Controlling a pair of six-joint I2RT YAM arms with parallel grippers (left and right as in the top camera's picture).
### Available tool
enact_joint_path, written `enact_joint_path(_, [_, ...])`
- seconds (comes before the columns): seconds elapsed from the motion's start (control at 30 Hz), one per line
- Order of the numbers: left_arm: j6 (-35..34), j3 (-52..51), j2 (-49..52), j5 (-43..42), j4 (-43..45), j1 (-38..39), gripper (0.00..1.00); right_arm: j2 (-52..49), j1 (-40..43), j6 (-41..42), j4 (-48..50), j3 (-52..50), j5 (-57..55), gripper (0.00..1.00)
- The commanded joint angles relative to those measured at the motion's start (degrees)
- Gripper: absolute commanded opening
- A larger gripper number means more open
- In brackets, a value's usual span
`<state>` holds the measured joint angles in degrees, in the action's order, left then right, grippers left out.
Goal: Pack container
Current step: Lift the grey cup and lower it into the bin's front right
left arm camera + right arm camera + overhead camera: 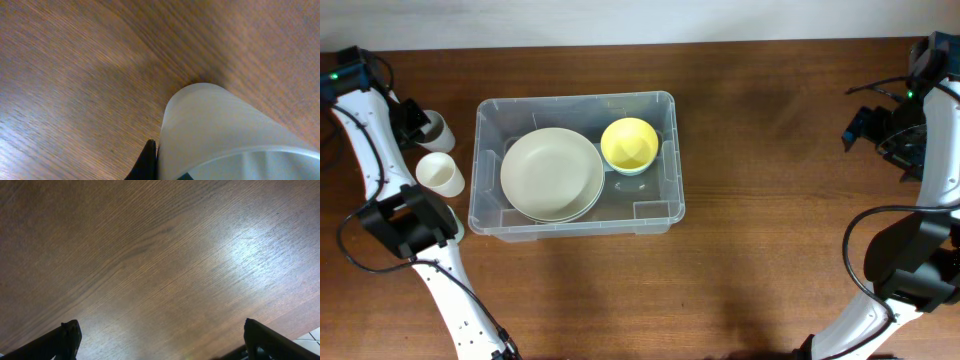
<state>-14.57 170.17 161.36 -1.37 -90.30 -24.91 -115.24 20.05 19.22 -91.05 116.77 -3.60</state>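
My left gripper should go up over the container's side, past the plates, then down to let go of the cup on the near part of the container's bottom below the bowl's edge, which is empty.
The clear container stands left of the table's middle. It holds stacked pale green plates and a yellow bowl. My left gripper is at the far left, beside the container, shut on a frosted white cup. In the left wrist view the cup fills the lower right, with one black finger pressed against its wall; the other finger is hidden. A second white cup stands upright just in front of it. My right gripper is open and empty over bare wood at the far right.
The container's left wall is close to both cups. The wooden table is bare to the right of the container. The table's edge and pale floor show in the right wrist view.
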Motion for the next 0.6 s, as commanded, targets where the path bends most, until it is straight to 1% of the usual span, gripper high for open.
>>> enact_joint_path(0.0, [-0.11, 4.61, -8.72, -1.05, 1.36, -0.66, 0.01, 0.61, 0.22, -0.15, 0.02, 0.00, -0.28, 0.99])
enact_joint_path(0.07, [-0.09, 6.51, -11.58, -3.04, 1.73, -0.59, 0.01, 0.61, 0.22, -0.15, 0.02, 0.02, -0.28, 0.99])
enact_joint_path(0.13, [1.33, 8.96, -15.80, -9.18, 1.55, -0.02, 0.01, 0.61, 0.22, -0.15, 0.02, 0.02, -0.28, 0.99])
enact_joint_path(0.27, [4.92, 9.62, -22.12, -16.15, 0.85, 2.10, 0.01, 0.61, 0.22, -0.15, 0.02, 0.02, -0.28, 0.99])
enact_joint_path(0.5, [14.19, 9.62, -29.88, -17.09, -1.75, 9.94, 0.01, 0.61, 0.22, -0.15, 0.02, 0.00, -0.28, 0.99])
enact_joint_path(0.57, [17.07, 9.62, -31.04, -17.11, -3.23, 13.97, 0.01, 0.61, 0.22, -0.15, 0.02, 0.00, -0.28, 0.99])
